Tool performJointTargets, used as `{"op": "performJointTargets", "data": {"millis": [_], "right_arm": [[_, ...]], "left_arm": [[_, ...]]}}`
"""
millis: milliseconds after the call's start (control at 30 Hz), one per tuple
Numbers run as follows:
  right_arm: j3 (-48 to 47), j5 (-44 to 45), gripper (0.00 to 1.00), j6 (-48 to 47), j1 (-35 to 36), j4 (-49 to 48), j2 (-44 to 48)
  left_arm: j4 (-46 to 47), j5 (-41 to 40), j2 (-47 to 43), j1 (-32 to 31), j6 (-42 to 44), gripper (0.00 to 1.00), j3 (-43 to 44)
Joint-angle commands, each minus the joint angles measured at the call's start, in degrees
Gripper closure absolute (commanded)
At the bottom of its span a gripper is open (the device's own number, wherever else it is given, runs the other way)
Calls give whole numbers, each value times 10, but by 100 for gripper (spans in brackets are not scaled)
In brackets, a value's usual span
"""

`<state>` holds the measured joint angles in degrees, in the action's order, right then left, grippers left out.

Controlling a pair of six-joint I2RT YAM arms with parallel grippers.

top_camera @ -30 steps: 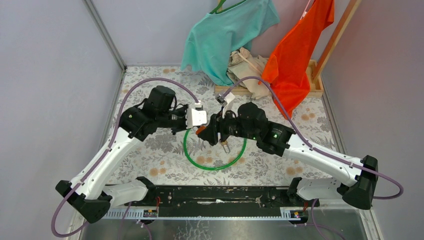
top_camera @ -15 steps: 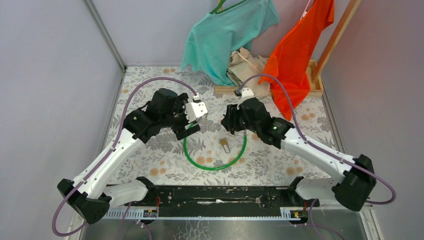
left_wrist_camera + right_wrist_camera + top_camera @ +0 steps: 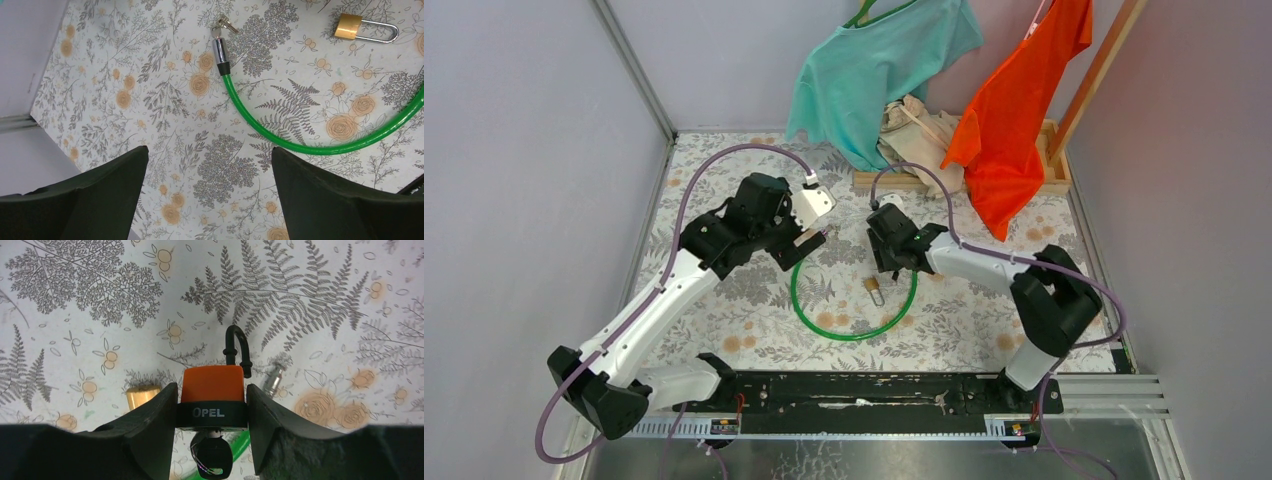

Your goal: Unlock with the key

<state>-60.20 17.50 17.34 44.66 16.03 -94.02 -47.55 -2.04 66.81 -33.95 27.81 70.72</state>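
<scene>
One leg of the black shackle (image 3: 235,345) is free outside the padlock's body, so the right gripper will next move down toward the cloth (image 3: 172,372) beside the brass padlock and open.
In the right wrist view my right gripper (image 3: 212,390) is shut on the orange padlock (image 3: 212,382), its fingers on the lock's black band. The black shackle (image 3: 235,345) stands up above the body, with one leg ending outside it. The key (image 3: 214,455) hangs from the lock's underside by its blade, black head down, with a thin wire ring through it. My left gripper (image 3: 210,150) is open above bare cloth, holding nothing. From above, the left gripper (image 3: 802,245) and the right gripper (image 3: 886,260) are well apart.
A green cable (image 3: 854,330) lies looped on the flowered cloth (image 3: 724,300), its silver end (image 3: 219,50) next to small silver keys (image 3: 223,23). A brass padlock (image 3: 874,290) lies inside the loop. Clothes on a wooden rack (image 3: 944,110) hang at the back.
My left gripper has opened and drawn back to the left, away from the key. The right gripper has carried the padlock slightly to the right and away from the centre.
</scene>
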Motion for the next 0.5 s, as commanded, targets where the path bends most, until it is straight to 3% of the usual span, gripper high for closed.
{"op": "performJointTargets", "data": {"millis": [0, 400, 467], "right_arm": [[-61, -6, 100, -4, -14, -4, -37], [-60, -140, 100, 42, -56, -10, -77], [-59, -144, 69, 45, -62, -5, -77]], "left_arm": [[34, -6, -9, 8, -36, 0, 21], [49, 8, -27, 19, -61, 0, 14], [49, 8, -28, 19, -62, 0, 14]]}}
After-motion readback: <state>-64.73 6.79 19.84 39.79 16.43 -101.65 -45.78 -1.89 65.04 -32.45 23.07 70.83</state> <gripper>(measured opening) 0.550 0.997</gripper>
